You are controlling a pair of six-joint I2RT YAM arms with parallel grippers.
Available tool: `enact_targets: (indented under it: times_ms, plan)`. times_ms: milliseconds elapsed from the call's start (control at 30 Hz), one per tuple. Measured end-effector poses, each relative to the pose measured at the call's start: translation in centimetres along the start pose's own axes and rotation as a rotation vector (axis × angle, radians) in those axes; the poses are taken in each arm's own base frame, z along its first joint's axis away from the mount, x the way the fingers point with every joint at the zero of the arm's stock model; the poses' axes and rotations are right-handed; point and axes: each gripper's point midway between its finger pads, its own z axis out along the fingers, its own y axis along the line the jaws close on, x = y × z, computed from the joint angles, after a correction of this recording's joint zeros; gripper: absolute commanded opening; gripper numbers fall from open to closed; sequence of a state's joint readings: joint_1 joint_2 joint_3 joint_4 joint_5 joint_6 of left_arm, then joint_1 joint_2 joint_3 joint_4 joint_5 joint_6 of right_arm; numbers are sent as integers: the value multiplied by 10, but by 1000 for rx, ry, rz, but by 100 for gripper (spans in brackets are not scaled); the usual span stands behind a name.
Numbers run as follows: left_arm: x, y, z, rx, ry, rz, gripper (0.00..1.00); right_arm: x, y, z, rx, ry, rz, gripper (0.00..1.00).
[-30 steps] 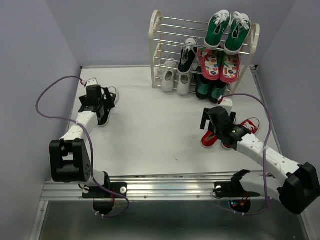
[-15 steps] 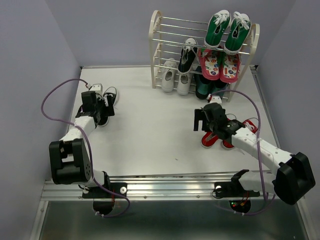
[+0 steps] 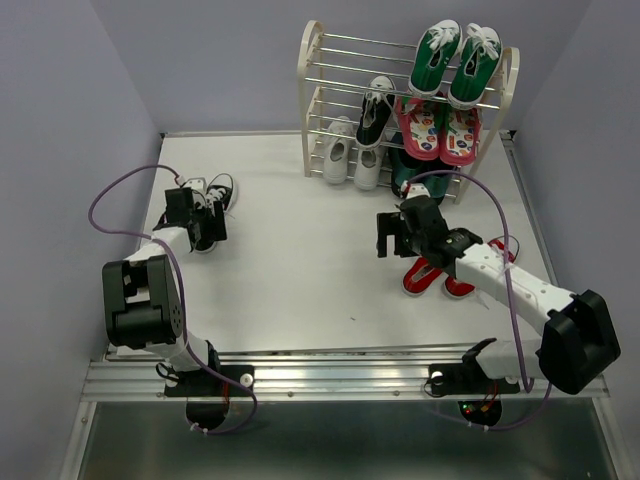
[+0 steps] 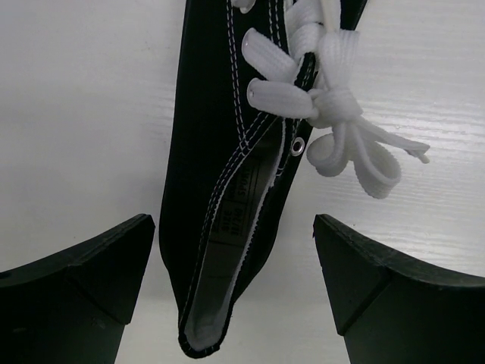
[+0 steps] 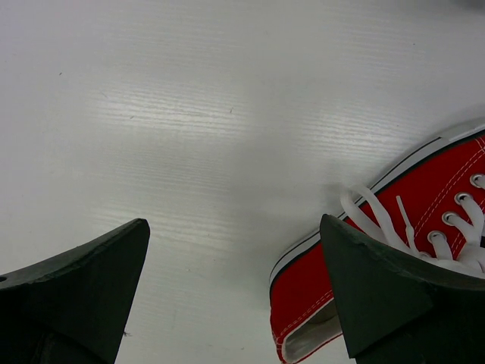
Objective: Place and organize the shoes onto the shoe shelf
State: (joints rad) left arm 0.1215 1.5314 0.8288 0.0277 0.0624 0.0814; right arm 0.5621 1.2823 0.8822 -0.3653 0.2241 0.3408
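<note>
The black sneaker's heel (image 4: 220, 250) is already between the spread fingers. My left gripper should next move slightly outward toward the sneaker's laces, then close.
One black sneaker with white laces (image 3: 214, 200) lies on the table at the far left. My left gripper (image 3: 198, 220) hangs over it, open. In the left wrist view the sneaker's heel (image 4: 220, 250) lies between the spread fingers (image 4: 83, 280) without touching them. The red pair (image 3: 438, 274) lies at the right. My right gripper (image 3: 392, 238) is open and empty just left of it; one red sneaker (image 5: 379, 243) shows beside the right finger. The shoe shelf (image 3: 312, 90) holds the other black sneaker (image 3: 375, 108) and the white pair (image 3: 350, 155).
Green sneakers (image 3: 455, 60) sit on the shelf's top tier and pink patterned slippers (image 3: 440, 130) below them, with dark shoes (image 3: 412, 178) at the bottom right. Purple cables loop from both arms. Walls close the table's left, back and right.
My right gripper has swung left and away from the red pair. My left gripper has drawn back a little along the black sneaker, toward its heel, uncovering its toe.
</note>
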Motion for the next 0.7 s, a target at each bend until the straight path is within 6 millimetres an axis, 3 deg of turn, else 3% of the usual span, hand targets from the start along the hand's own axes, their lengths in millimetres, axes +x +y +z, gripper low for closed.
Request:
enact_targets:
  times_ms: [100, 300, 467, 700]
  plan:
    - [7, 3, 2, -7, 27, -5, 97, -2, 1, 2, 0, 3, -5, 100]
    - [5, 5, 2, -9, 18, -9, 94, -3, 2, 5, 0, 7, -7, 100]
    - [3, 4, 1, -7, 14, -9, 85, 0, 1, 8, 7, 17, -12, 100]
    - [-5, 5, 3, -11, 2, -12, 82, 2, 1, 12, 15, 27, -20, 100]
